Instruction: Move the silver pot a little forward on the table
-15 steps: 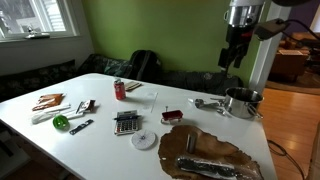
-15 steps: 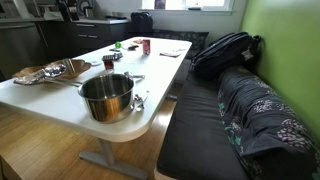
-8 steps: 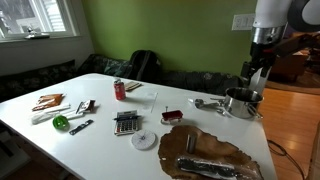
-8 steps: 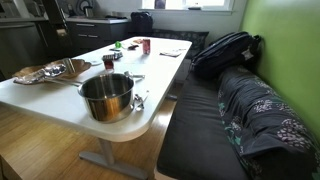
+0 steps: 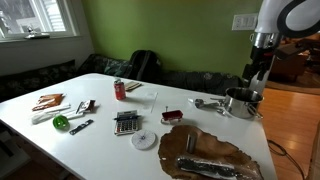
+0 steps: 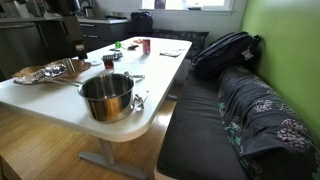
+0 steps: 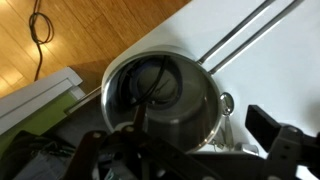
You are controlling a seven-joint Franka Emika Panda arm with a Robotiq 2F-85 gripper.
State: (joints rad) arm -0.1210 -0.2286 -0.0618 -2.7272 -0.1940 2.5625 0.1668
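Observation:
The pot's rim is below, between my open fingers. My gripper needs to go down next over the pot's rim by the silver utensil, with one finger inside the pot, and close.
The silver pot [image 5: 241, 100] stands near the right end of the white table [image 5: 100, 150]. It is in front in an exterior view [image 6: 106, 96] and fills the wrist view [image 7: 165, 95], empty, with a long handle of two metal rods on its side. My gripper [image 5: 252, 84] hangs just above the pot, at its far rim. In the wrist view the gripper [image 7: 185, 150] is open and empty, with one dark finger outside the pot's wall and the rest over the pot. It does not touch the pot as far as I can see.
A flat silver utensil [image 5: 205, 103] lies beside the pot. A brown mat [image 5: 210, 152], a calculator [image 5: 126, 123], a red can [image 5: 120, 90] and small items are spread over the table. The table's rounded edge [image 6: 150, 110] is close to the pot; a couch with a backpack [image 6: 225, 50] lies beyond.
The arm has moved right and down, from high over the table to just above the pot. The pot has not moved.

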